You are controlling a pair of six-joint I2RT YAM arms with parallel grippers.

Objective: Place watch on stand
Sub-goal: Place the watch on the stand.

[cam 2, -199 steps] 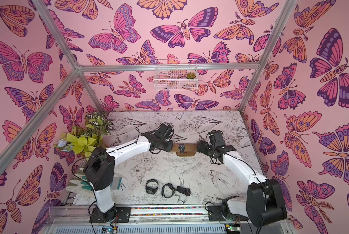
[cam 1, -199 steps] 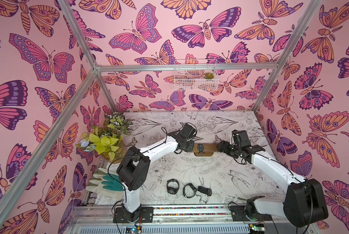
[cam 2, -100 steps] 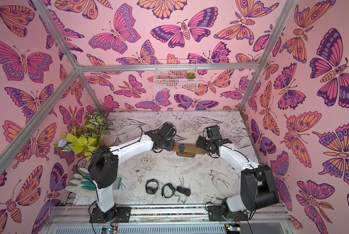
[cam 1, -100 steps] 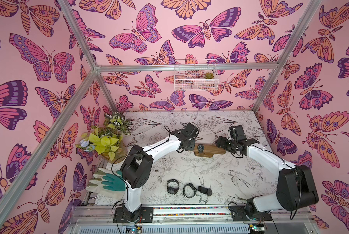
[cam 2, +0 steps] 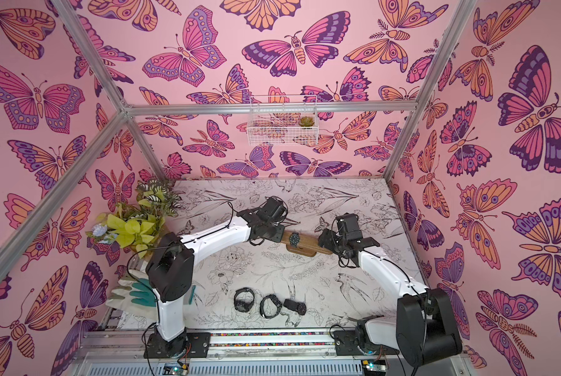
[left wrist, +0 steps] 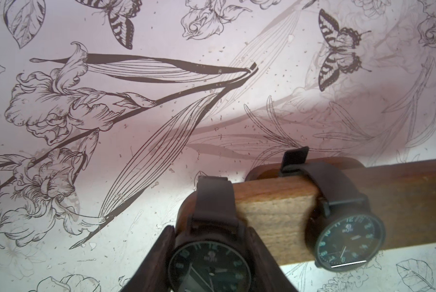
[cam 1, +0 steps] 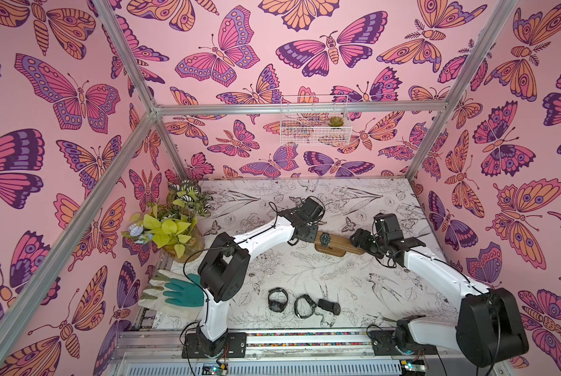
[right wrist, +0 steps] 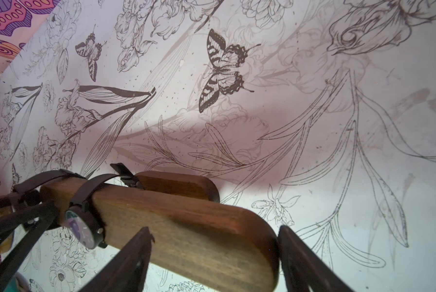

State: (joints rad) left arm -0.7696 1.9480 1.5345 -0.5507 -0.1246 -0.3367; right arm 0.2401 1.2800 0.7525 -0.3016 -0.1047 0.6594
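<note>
The second watch is at the tip of the bar, so my left gripper should next slide along to the bare wood between it and the strapped watch, and let go.
The stand [cam 1: 341, 248] [cam 2: 308, 248], a brown wooden bar on a flat base, lies mid-table. One black watch [cam 1: 325, 238] [left wrist: 348, 240] [right wrist: 84, 227] is strapped round the bar near its left end. My left gripper [left wrist: 210, 232] [cam 1: 311, 232] is shut on a second black watch [left wrist: 209, 265], its face between the fingers. That watch's strap is looped over the bar's left tip. My right gripper [right wrist: 214, 228] [cam 1: 358, 241] stands open astride the bar's rounded right end [right wrist: 237, 247]. One finger [right wrist: 295, 252] touches that end.
Three more black watches [cam 1: 277, 299] [cam 1: 305, 306] [cam 1: 329, 306] lie near the table's front edge. A white and teal glove [cam 1: 175, 291] lies at the front left, with a potted plant [cam 1: 171, 224] behind it. A wire basket [cam 1: 315, 120] hangs on the back wall.
The right arm has shifted its elbow and upper links while its gripper stayed at the stand's right end. The left gripper still holds its watch at the left end.
</note>
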